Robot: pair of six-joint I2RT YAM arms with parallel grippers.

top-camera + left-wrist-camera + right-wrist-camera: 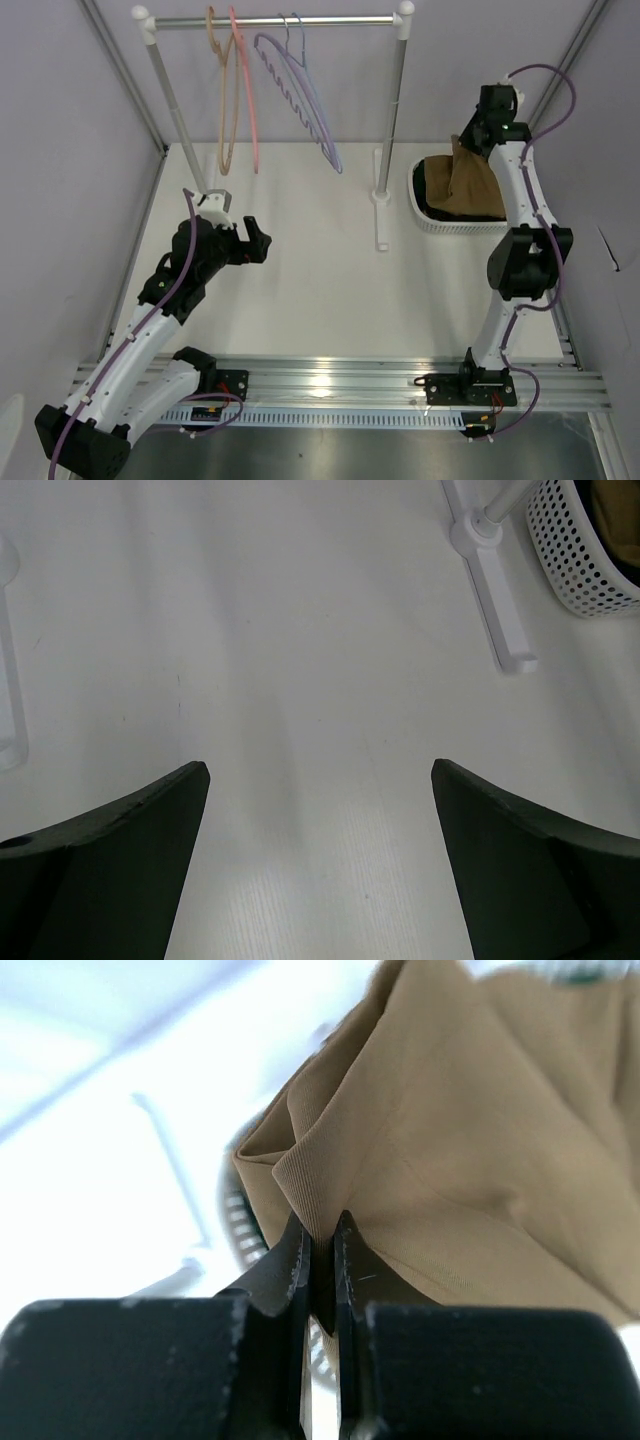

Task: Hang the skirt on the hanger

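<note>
The robot's right gripper should next bring the skirt [472, 176] across, back and down to release it, since bare tabletop lies below it and to its left in the top view.
My right gripper [468, 137] [320, 1230] is shut on a fold of the tan-brown skirt [472, 176] [450, 1130]. It holds that fold pulled up into a peak, while the rest of the skirt hangs down into the white basket [428, 222]. On the rail at the back, the thin pale lavender-blue hanger [322, 122] hangs by its slim hook. On the left, my left gripper [262, 243] [320, 770] is open over bare table, with nothing between its fingers.
A white clothes rack [275, 20] spans the back. It also carries a tan hanger [228, 110], a pink hanger [250, 100] and a scalloped lavender hanger [280, 82]. Its right foot [381, 215] [505, 610] lies between the arms. Dark cloth [432, 185] lies in the perforated basket [575, 550].
</note>
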